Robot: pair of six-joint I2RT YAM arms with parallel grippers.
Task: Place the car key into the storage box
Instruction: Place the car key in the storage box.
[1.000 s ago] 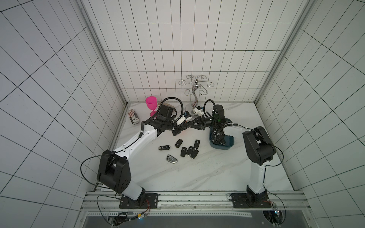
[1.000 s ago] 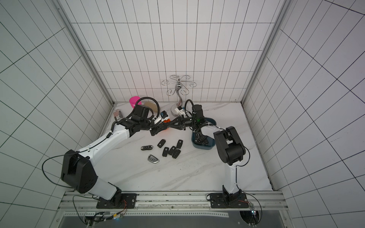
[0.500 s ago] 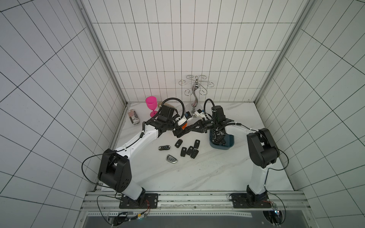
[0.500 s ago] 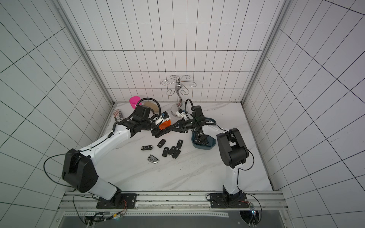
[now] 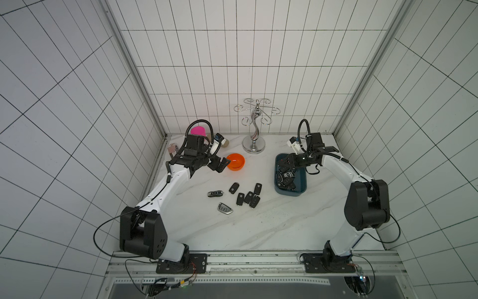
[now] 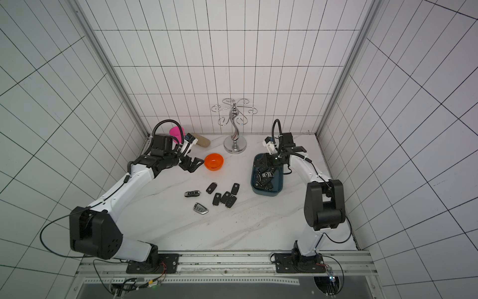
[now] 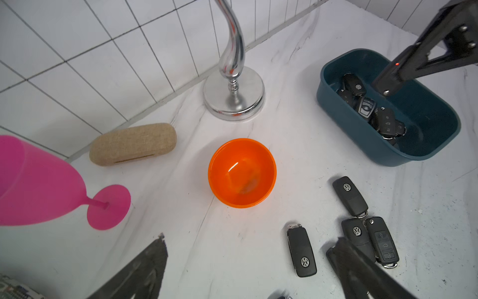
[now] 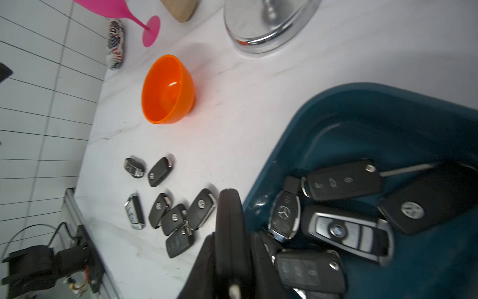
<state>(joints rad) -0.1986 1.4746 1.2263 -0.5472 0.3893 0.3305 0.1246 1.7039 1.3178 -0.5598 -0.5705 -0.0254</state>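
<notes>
Next, my right gripper comes down into the teal storage box [image 5: 303, 191], over the keys beside the silver-faced one. It then releases the key, since that pile lies below the gripper.
My right gripper [image 5: 286, 162] is shut on a black car key [image 8: 230, 220], held edge-on between its fingers [image 8: 205, 256]. It hangs over the far left corner of the teal storage box [image 5: 303, 191], which holds several keys [image 8: 346, 233]. Both top views show the box [image 6: 280, 191] at the right. My left gripper [image 5: 222, 164] stands open and empty beside the orange bowl [image 5: 236, 161]. In the left wrist view its fingers [image 7: 144, 266] spread wide over bare table, with several loose car keys [image 7: 301, 249] near them. More keys [image 5: 245, 197] lie mid-table.
A chrome hook stand [image 5: 254, 145] is at the back centre. A pink goblet [image 7: 38, 181], a tan case [image 7: 133, 143] and a patterned case [image 5: 172, 150] sit at the back left by the wall. Tiled walls close three sides.
The left gripper has opened and drawn back leftward to the orange bowl. The right gripper keeps the key and has moved over the storage box.
</notes>
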